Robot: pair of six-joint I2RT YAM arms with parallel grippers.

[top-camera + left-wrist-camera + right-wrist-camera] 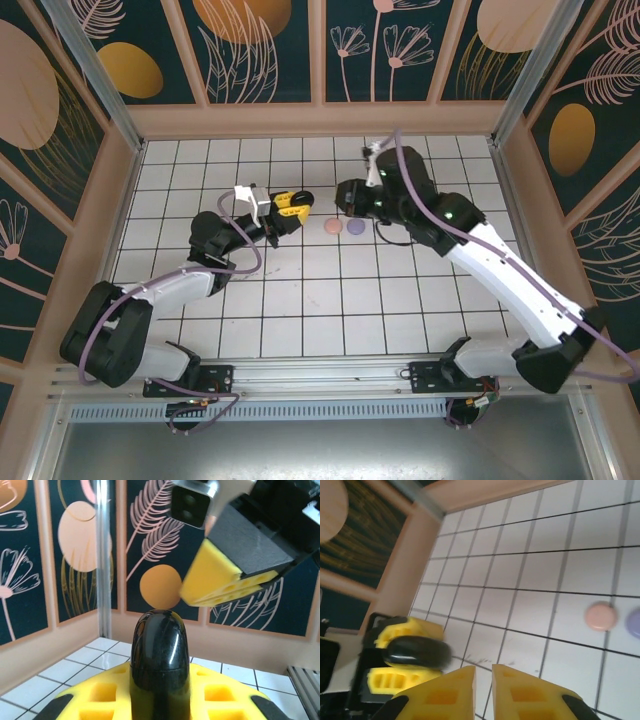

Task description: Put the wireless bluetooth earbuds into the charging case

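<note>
I should next tip my left gripper downward, lower the case to the bare tile below, beside the pink disc, and let go of it, because its lid is shut.
A glossy black pill-shaped charging case (160, 665), lid closed, stands upright between the yellow fingers of my left gripper (288, 204), which is shut on it above the tiled floor. In the right wrist view the case (417, 651) lies at the lower left, between the left gripper's yellow pads (402, 630). My right gripper (346, 198) hovers just to the right of it, a little apart. Its fingertips (455, 685) are almost together, and nothing shows in the thin slit between them. The earbuds are out of view.
A pink disc (330, 226) and a lilac disc (355, 227) lie side by side on the white tiles (300, 300), below and between the two grippers. They are coin-like discs, not earbuds. Patterned walls enclose the floor on three sides.
</note>
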